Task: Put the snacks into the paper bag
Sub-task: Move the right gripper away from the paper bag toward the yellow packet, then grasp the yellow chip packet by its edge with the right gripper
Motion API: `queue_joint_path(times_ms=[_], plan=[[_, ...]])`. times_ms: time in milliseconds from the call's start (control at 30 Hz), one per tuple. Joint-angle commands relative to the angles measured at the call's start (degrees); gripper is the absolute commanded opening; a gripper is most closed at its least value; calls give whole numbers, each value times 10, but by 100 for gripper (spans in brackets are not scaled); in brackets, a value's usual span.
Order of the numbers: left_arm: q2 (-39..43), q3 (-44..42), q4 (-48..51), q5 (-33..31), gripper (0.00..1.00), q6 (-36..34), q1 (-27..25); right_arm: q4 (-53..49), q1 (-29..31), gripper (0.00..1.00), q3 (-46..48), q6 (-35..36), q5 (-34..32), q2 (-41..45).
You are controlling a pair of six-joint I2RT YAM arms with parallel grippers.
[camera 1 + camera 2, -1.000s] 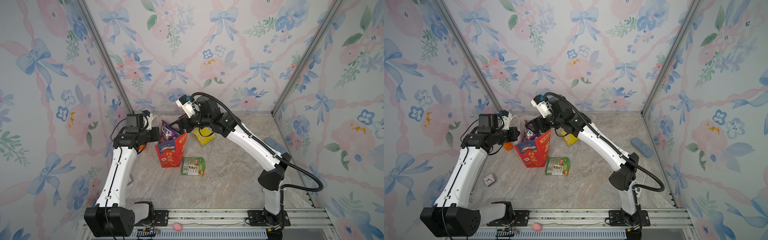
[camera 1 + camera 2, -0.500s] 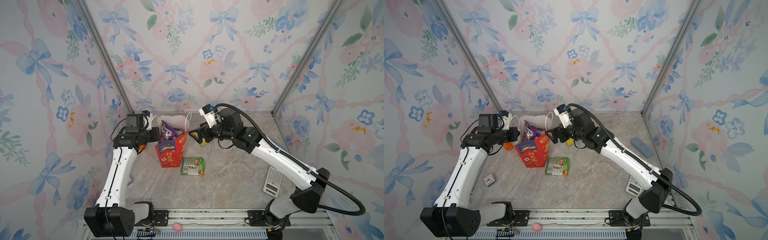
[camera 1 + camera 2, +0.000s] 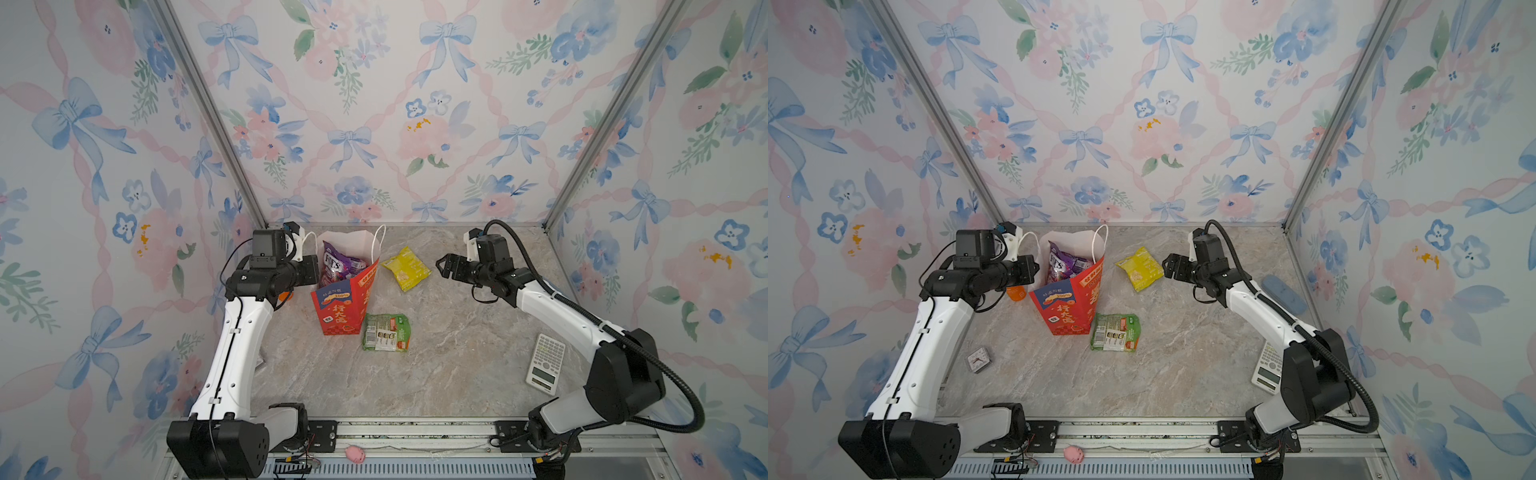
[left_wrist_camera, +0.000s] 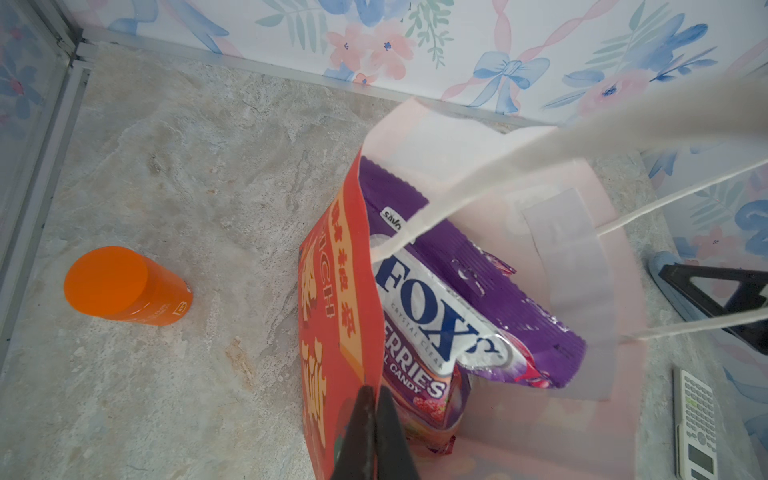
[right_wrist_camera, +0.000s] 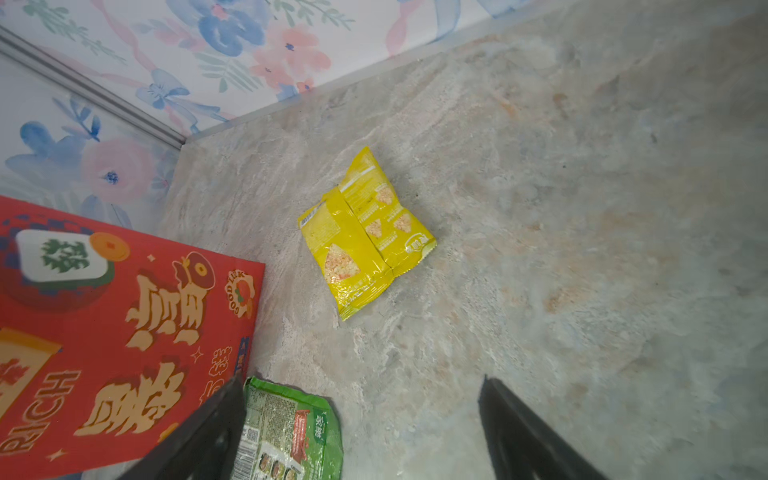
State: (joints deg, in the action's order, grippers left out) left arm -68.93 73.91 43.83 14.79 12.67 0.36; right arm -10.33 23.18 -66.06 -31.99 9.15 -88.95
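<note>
My right gripper will move down toward the bag [image 3: 340,309] onto the yellow packet's nearest corner [image 3: 426,273]. That corner lies below my right gripper on the bag's side and points toward its fingers.
The red paper bag [image 3: 340,309] [image 3: 1068,307] stands open at the back left, white handles up. Purple FOX'S snack packets [image 3: 341,264] [image 4: 453,320] lie inside it, below the rim. My left gripper [image 4: 372,392] is shut on the bag's near red wall at the rim. A yellow snack packet [image 3: 406,268] [image 5: 365,232] lies flat to the right of the bag. A green one [image 3: 386,332] [image 5: 291,436] lies by the bag's front corner. My right gripper [image 3: 443,266] [image 5: 361,379] hangs open and empty just right of the yellow packet, above the table.
An orange bottle [image 4: 120,286] [image 3: 1016,293] stands left of the bag, under my left arm. A white calculator [image 3: 545,363] lies at the right front beside my right arm. A small square clock [image 3: 978,359] lies front left. A blue object [image 3: 1283,293] rests by the right wall.
My right gripper has pulled back from over the bag's mouth, travelling right past the yellow packet. The left gripper has kept its hold on the bag.
</note>
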Motion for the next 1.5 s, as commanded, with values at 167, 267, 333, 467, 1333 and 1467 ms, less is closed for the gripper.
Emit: queue_joint_path(times_ms=[167, 267, 333, 467, 1333, 1467], plan=[[16, -3, -7, 1, 0, -3, 3, 65, -18, 74, -26, -64, 65, -124], [16, -1, -7, 1, 0, -3, 3, 78, -22, 69, -44, -76, 75, -164], [17, -2, -7, 1, 0, -3, 3, 91, -27, 65, -55, -90, 86, -189], [18, -4, -7, -2, 0, -5, 3, 110, -31, 63, -78, -112, 98, -235], [19, -5, -7, -5, 0, -9, 5, 124, -16, 58, -198, -160, 79, -377], [19, -4, -7, -6, 0, -10, 6, 122, -8, 49, -217, -162, 73, -392]])
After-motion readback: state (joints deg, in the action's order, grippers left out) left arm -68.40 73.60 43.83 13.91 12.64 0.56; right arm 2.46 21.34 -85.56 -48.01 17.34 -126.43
